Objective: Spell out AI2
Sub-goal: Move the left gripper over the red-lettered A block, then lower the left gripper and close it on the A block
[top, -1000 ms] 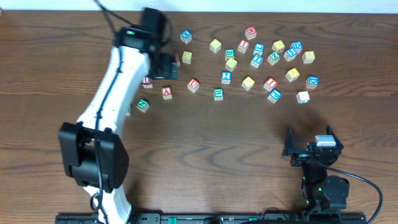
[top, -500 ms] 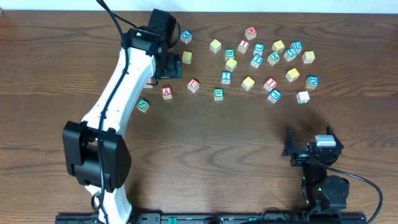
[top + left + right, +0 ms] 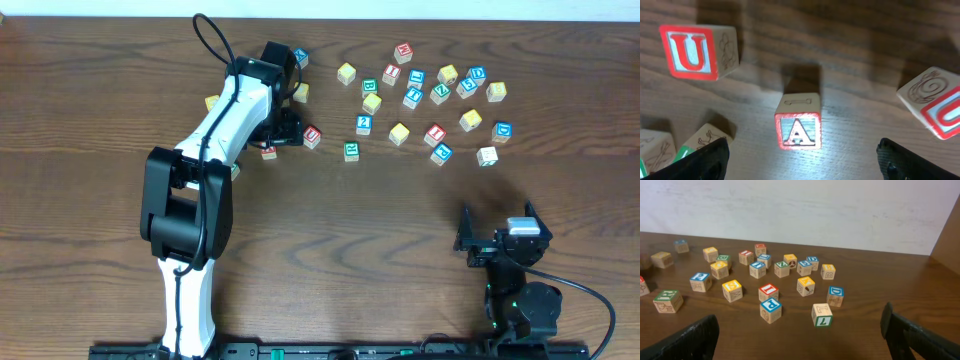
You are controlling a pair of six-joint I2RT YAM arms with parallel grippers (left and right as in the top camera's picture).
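Note:
I will next move my left gripper down around the red-framed A block [image 3: 268, 153] [image 3: 798, 122] and close its fingers on the block's sides, since the block stands below, between the spread fingers.
The red-framed A block [image 3: 798, 127] sits upright on the table, between and just ahead of my left gripper's [image 3: 802, 161] open jaws, untouched. In the overhead view the left gripper [image 3: 279, 133] hovers over the A block [image 3: 268, 152], which peeks out beneath it. A blue 2 block [image 3: 363, 123] and a red I block [image 3: 434, 133] lie among the scattered blocks; both also show in the right wrist view, the 2 block [image 3: 700, 280] and the I block [image 3: 768, 291]. My right gripper [image 3: 497, 243] rests open and empty near the front right [image 3: 800, 337].
Red U blocks [image 3: 690, 51] [image 3: 938, 107] flank the A block. Several lettered blocks spread across the back of the table [image 3: 330, 230], from a yellow one [image 3: 346, 72] to a white one [image 3: 487, 156]. A P block [image 3: 770, 309] and a green block [image 3: 822, 314] lie nearest the right gripper.
My left arm has swung right and forward, bringing its gripper from the back left down over the A block. The right arm has not moved.

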